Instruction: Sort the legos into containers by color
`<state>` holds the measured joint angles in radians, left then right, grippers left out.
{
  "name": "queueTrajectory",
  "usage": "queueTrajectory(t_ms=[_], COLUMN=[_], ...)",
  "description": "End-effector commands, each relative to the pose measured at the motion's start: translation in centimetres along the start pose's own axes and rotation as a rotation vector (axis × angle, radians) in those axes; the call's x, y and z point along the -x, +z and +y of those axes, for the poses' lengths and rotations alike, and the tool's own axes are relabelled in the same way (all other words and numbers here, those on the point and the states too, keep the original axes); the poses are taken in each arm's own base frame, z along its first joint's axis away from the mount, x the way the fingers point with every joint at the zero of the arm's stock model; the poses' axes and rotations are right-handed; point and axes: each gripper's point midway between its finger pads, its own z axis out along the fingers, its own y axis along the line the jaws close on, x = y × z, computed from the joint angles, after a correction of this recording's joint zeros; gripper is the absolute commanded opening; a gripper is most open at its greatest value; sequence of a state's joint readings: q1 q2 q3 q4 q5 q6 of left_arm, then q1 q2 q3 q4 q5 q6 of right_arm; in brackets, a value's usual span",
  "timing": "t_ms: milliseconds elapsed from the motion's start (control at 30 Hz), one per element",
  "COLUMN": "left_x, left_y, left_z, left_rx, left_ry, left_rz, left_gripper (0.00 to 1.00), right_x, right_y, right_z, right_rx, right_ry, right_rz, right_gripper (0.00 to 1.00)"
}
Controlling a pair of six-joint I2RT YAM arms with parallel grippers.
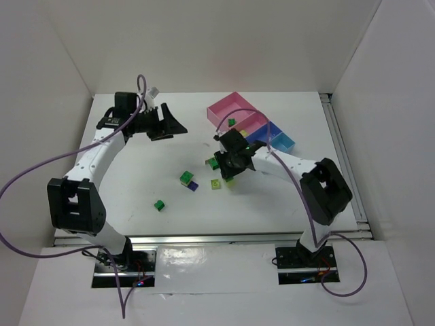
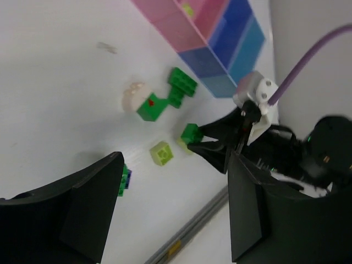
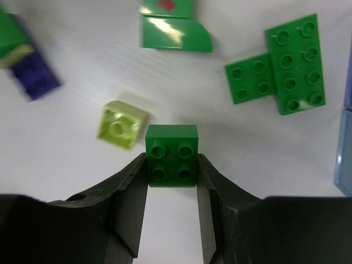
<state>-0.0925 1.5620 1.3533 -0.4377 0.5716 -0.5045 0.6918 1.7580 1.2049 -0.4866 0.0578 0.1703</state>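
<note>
The dark green lego should next go up and outward in my right gripper, over the large pink tray [image 1: 228, 107] for release, as a green lego already lies there.
In the right wrist view my right gripper [image 3: 171, 164] is shut on a dark green four-stud lego [image 3: 171, 140], one finger against each side, down at the table. From above, that gripper [image 1: 230, 171] sits just in front of the containers: a large pink tray [image 1: 225, 107], a smaller pink tray [image 1: 253, 122] and a blue tray [image 1: 280, 141]. A yellow-green lego [image 3: 121, 125] lies just left of the held one. A green lego [image 1: 232, 122] lies in the large pink tray. My left gripper [image 1: 173, 125] hangs open and empty over the back left of the table.
Loose legos lie on the white table: a green plate pair [image 3: 286, 63], a curved green piece [image 3: 175, 33], a dark blue brick [image 3: 34, 80], and green ones [image 1: 185, 178] [image 1: 159, 204] nearer the front. A small white piece [image 2: 133, 96] lies by the curved green one.
</note>
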Motion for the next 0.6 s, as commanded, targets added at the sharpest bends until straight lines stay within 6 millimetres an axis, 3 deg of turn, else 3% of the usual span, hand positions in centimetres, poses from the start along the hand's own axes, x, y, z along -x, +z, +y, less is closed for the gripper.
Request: queueTrajectory(t_ms=[0, 167, 267, 433, 567], left_x=[-1.0, -4.2, -5.4, -7.0, -7.0], left_y=[-0.9, -0.8, -0.8, -0.6, 1.3], left_z=[-5.4, -7.8, -8.5, -11.9, -13.1], left_rx=[-0.392, -0.671, -0.742, -0.843, -0.839], left_ry=[0.08, 0.136, 0.152, 0.227, 0.233], left_rz=[0.12, 0.21, 0.25, 0.301, 0.303], left_gripper=[0.8, 0.8, 0.8, 0.83, 0.85], right_x=[6.4, 9.6, 10.5, 11.3, 11.7], right_y=[-6.7, -11.9, -13.6, -16.3, -18.1], right_z=[2.5, 2.5, 2.1, 2.9, 3.8], right_rx=[0.249, 0.518, 0.631, 0.867, 0.989], right_ry=[0.035, 0.113, 0.16, 0.2, 0.198], right_rz=[-0.206, -0.325, -0.361, -0.406, -0.428], right_gripper=[0.4, 0.4, 0.4, 0.41, 0.41])
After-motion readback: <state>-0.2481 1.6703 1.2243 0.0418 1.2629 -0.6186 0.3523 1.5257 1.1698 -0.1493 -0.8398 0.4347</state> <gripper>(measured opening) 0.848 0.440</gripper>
